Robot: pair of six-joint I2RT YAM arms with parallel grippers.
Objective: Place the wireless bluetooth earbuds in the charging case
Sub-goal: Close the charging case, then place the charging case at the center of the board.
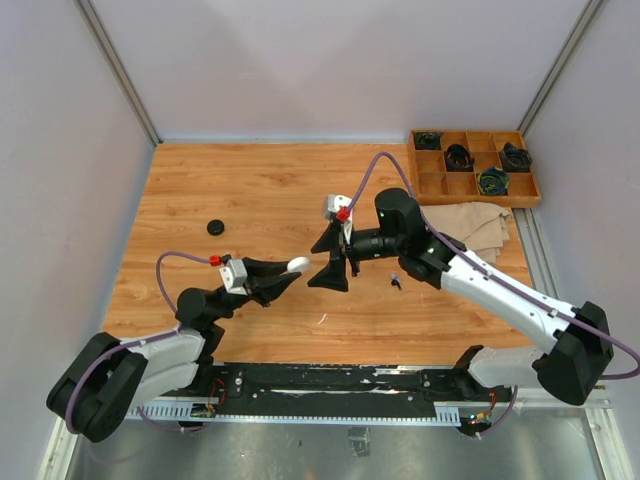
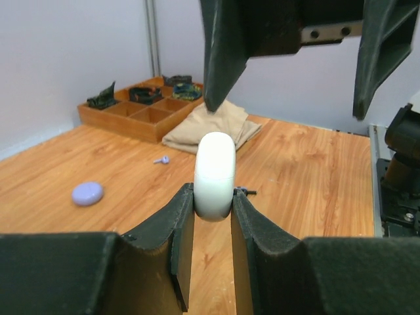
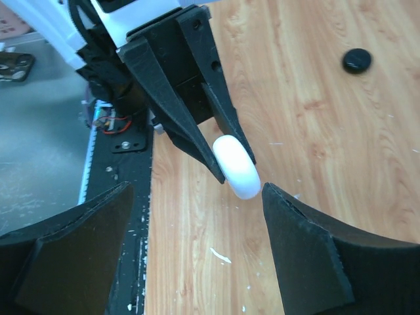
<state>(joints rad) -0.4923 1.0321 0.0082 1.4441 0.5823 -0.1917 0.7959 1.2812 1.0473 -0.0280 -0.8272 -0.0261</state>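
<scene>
I will next move my left gripper outward, tilt it downward and lower the white case (image 1: 298, 263) onto the table, because the case is closed.
My left gripper (image 1: 296, 269) is shut on a white round charging case (image 1: 298, 263), held edge-up above the table between the two pads (image 2: 186, 209). The case (image 2: 214, 174) shows closed. My right gripper (image 1: 327, 262) faces it, open, its fingers (image 3: 315, 243) on either side just short of the case (image 3: 237, 167), with nothing held. A small lilac earbud (image 2: 161, 159) lies on the wood farther back, and a dark earbud (image 1: 396, 280) lies by the right arm. A lilac case (image 2: 87, 193) and a black case (image 1: 215, 227) rest on the table.
A wooden compartment tray (image 1: 455, 185) with dark coiled items stands at the back right. A folded beige cloth (image 1: 470, 225) lies in front of it. The black base rail (image 1: 320, 385) runs along the near edge.
</scene>
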